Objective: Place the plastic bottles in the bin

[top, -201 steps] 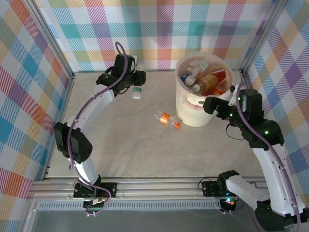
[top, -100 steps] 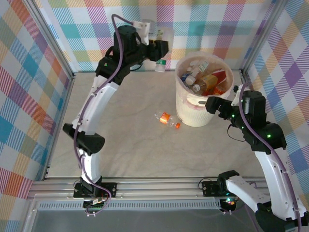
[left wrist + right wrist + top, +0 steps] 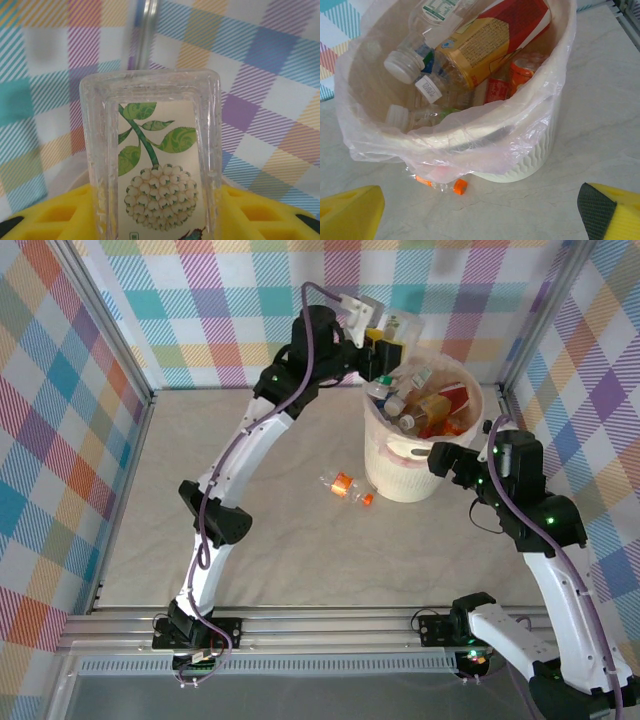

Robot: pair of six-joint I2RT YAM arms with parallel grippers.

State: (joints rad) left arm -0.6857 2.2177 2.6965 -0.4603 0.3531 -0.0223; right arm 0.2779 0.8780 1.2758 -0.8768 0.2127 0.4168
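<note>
I need to move my left gripper back and down next from over the bin's rim to release the bottle, because the bin's opening (image 3: 430, 405) is below and back.
My left gripper (image 3: 384, 340) is up over the back-left rim of the bin (image 3: 408, 483), shut on a clear bottle (image 3: 156, 165). That bottle's label shows green leaves and a white flower cluster, and it stands between the yellow fingers (image 3: 55, 217). The cream bin (image 3: 530, 155) with its thin liner holds several bottles (image 3: 485, 40) with red, orange and white labels. One crushed bottle with orange cap (image 3: 346, 487) lies on the table against the bin's left foot, its cap (image 3: 459, 186) showing under the liner. My right gripper (image 3: 452, 457) hangs open beside the bin's right side, its fingers (image 3: 350, 210) wide apart.
Checked fabric walls and metal frame posts (image 3: 110, 330) close in the table on three sides. The pale marbled tabletop (image 3: 250, 520) stretches left and front of the bin. The liner (image 3: 485, 150) hangs loose over the bin's near rim.
The left arm has swung right and upward from the back-left of the table to above the bin, carrying the bottle. The right arm has barely moved.
</note>
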